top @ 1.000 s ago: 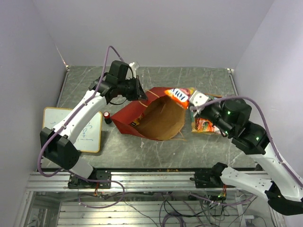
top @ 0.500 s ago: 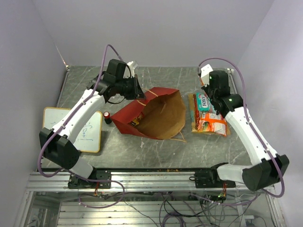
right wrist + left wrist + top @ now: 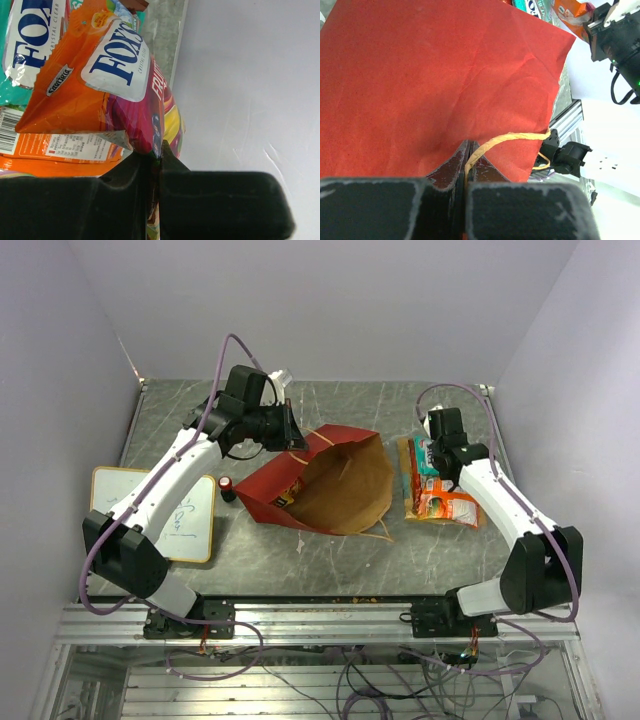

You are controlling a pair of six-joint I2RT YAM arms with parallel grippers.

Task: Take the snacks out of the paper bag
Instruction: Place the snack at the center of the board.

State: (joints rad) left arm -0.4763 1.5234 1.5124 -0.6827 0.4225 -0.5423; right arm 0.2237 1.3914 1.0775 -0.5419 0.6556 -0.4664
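The multicoloured packet is held at the wall side of the snack pile, so my right gripper should move toward the paper bag [image 3: 335, 490] next and open over the pile.
The paper bag [image 3: 335, 490] lies on its side, red outside, brown inside, mouth facing the near right. My left gripper [image 3: 292, 432] is shut on its yellow cord handle [image 3: 515, 137], over the red paper [image 3: 445, 75]. A packet [image 3: 288, 492] shows inside the bag. To the right of the bag, taken-out snacks [image 3: 440, 495] lie in a pile. My right gripper [image 3: 432, 450] hangs over the pile's far end. It is shut on the edge of a multicoloured Fox's packet [image 3: 117, 75], which hangs above a green packet [image 3: 30, 45] and an orange bag [image 3: 55, 150].
A yellow-framed whiteboard [image 3: 185, 515] lies at the left. A small red-and-black cylinder [image 3: 227, 485] stands between it and the bag. The table's right edge [image 3: 497, 440] and the wall are close beside the pile.
The right arm carried the Fox's packet from the bag's mouth across and down over the pile. The left arm and the bag have not moved.
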